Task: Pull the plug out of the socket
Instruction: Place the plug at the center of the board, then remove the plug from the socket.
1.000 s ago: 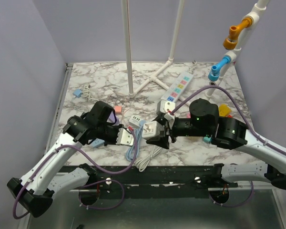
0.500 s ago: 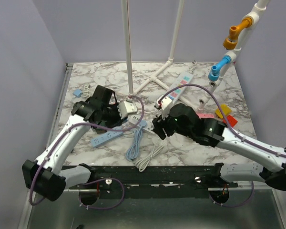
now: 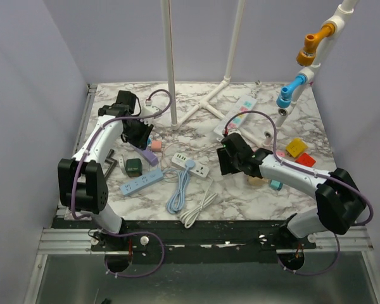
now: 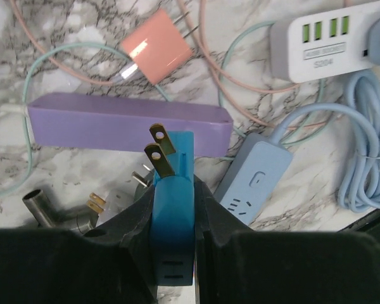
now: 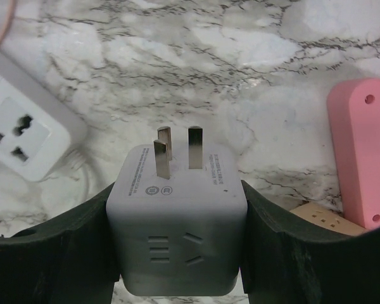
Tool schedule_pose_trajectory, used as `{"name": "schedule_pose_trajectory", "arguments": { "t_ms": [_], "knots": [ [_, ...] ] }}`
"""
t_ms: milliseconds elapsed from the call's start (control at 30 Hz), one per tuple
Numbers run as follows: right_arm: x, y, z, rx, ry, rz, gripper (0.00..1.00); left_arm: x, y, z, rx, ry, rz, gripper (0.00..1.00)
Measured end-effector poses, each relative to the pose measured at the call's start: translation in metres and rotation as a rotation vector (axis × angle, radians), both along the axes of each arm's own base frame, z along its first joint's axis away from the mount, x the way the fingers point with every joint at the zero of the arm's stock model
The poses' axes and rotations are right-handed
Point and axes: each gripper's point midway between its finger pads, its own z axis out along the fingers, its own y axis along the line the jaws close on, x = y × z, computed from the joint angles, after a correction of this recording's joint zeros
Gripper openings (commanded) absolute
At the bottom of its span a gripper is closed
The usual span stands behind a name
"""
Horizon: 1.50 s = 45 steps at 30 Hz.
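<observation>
The blue plug's pins are bare and clear of the white cube. My left gripper will next move down toward the purple power strip's near edge (image 3: pixel 145 157) (image 4: pixel 123 145) and let go of the plug.
In the left wrist view my left gripper (image 4: pixel 174 190) is shut on a blue plug (image 4: pixel 173 215). Its two brass prongs point away from me, above a purple power strip (image 4: pixel 126 120). In the right wrist view my right gripper (image 5: pixel 177 196) is shut on a white cube socket adapter (image 5: pixel 177 234), its three prongs pointing forward above the marble. In the top view the left gripper (image 3: pixel 141 134) is at the far left and the right gripper (image 3: pixel 224 159) is right of centre. The plug and the cube are well apart.
A pink plug (image 4: pixel 157 45), a white USB strip (image 4: pixel 323 41), a light blue strip with its cable (image 4: pixel 256 183) and a dark green cube (image 3: pixel 133 167) lie below the left gripper. A pink strip (image 5: pixel 361 158) and a white strip (image 5: pixel 22 136) flank the right gripper. White poles (image 3: pixel 171 63) stand behind.
The grippers were close together at the table's middle. Now the left arm has swung back to the far left and the right gripper has drawn right, so they are wide apart.
</observation>
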Motion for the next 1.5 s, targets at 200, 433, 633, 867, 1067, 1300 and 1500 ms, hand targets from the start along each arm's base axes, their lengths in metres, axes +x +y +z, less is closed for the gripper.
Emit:
{"name": "schedule_pose_trajectory", "arguments": {
  "t_ms": [200,433,633,867,1067,1300,1500],
  "knots": [
    [0.003,-0.029,-0.027,-0.035,0.020,-0.111,0.61,0.000,0.026,-0.026,0.043,0.080,0.089,0.12],
    [0.010,-0.047,-0.033,-0.057,0.003,-0.194,1.00,-0.007,0.038,-0.040,0.079,0.119,0.109,0.55],
    [0.017,-0.047,-0.012,-0.039,-0.043,-0.205,1.00,-0.007,0.042,-0.039,0.086,0.117,0.111,0.98],
    [0.043,-0.012,0.094,0.180,-0.225,-0.137,1.00,0.004,0.040,0.013,0.058,0.020,0.105,0.98],
    [0.035,0.010,0.125,0.306,-0.232,-0.040,1.00,-0.001,0.015,0.095,-0.030,-0.183,0.059,0.98],
    [0.014,0.005,0.114,0.343,-0.211,-0.020,1.00,-0.074,-0.086,0.045,-0.101,-0.064,-0.177,0.98],
    [-0.001,-0.005,0.120,0.380,-0.240,-0.029,0.97,-0.103,-0.117,-0.033,-0.052,0.132,-0.186,0.99]
  ]
}}
